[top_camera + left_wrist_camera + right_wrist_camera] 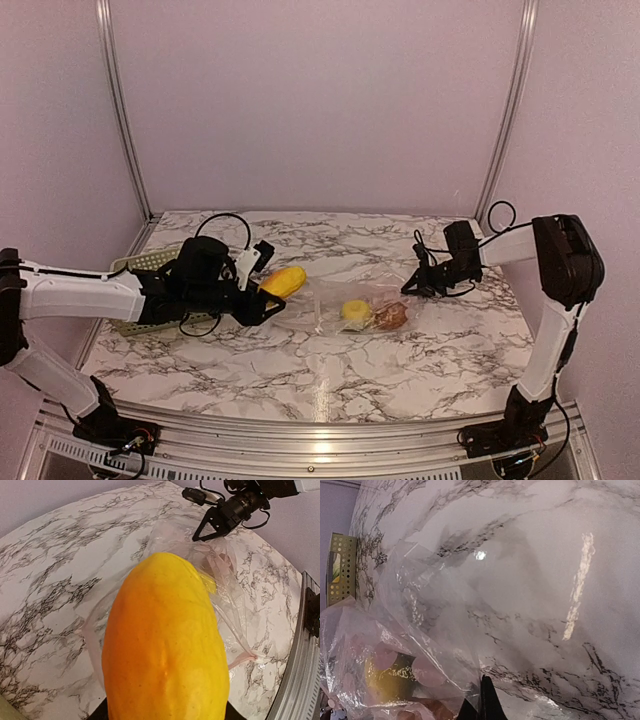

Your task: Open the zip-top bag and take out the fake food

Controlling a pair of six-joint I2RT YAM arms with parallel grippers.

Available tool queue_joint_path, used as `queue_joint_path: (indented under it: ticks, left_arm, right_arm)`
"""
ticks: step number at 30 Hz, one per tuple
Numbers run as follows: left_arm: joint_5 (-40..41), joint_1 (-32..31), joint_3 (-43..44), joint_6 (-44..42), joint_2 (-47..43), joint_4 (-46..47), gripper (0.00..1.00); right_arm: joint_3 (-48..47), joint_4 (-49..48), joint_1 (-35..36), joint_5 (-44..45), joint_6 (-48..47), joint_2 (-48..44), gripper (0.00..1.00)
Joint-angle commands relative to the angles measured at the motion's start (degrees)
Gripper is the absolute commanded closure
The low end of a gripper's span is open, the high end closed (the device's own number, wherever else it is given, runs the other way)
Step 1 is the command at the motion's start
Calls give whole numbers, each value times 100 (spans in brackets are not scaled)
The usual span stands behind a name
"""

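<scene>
The fruit (284, 281) needs to go to the pale green perforated basket (150, 261), to the left of my left gripper in the top view. My left gripper should carry it there, then lower and release it.
The zip-top bag (345, 300) lies crumpled at the table's middle, and shows again in the left wrist view as the bag (225, 595). Inside it are a yellow piece (355, 311) and a brown piece (390, 316) of fake food. My left gripper (272, 292) is shut on a large yellow-orange fake fruit (284, 281) just left of the bag's end. That fruit (165, 645) fills the left wrist view and hides the jaws. My right gripper (412, 287) is shut on the bag's right edge. Its closed fingertips (487, 702) pinch the clear film (430, 630).
A pale green perforated basket (135, 264) stands at the left behind my left arm and also shows in the right wrist view as the basket (340, 567). The marble tabletop (330, 365) stretches in front. A metal rail (300, 645) runs along the near edge.
</scene>
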State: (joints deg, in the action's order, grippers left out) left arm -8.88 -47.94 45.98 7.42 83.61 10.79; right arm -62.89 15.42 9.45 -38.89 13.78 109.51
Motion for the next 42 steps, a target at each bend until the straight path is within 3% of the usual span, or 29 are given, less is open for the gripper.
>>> queue_joint_path:
  ticks: [1, 6, 11, 17, 22, 27, 31, 34, 39, 42]
  left_arm:
    - [484, 526, -579, 1064, -771, -724, 68]
    - [833, 1183, -1107, 1947, -1826, -832, 66]
    - [1236, 2228, -1228, 2911, -2449, -1991, 64]
    - [1380, 3396, -1200, 3678, -2752, -3084, 61]
    - [1476, 4002, -982, 3854, -2472, -3602, 57]
    - [1379, 4224, -761, 3673, -2078, -3678, 30]
    - [1180, 4232, -470, 3282, -2020, -3364, 17]
    - [923, 4224, -265, 3011, -2069, -3040, 2]
    - [482, 4213, -26, 2604, -2125, -2709, 1]
    - [445, 4214, -263, 2823, -2412, -2325, 1]
  right_arm:
    - [87, -363, -137, 249, 170, -200, 100]
    - [156, -486, -137, 150, 262, -228, 100]
    - [228, -576, -137, 106, 311, -250, 100]
    - [269, -636, -137, 62, 336, -251, 100]
    - [298, -679, -139, 23, 353, -255, 100]
    - [321, -689, -132, -4, 345, -264, 100]
    - [330, -715, -137, -67, 345, -264, 100]
    - [310, -717, -128, -91, 340, -249, 100]
    - [269, -706, -128, -110, 328, -231, 100]
    - [251, -705, -129, -127, 335, -220, 100]
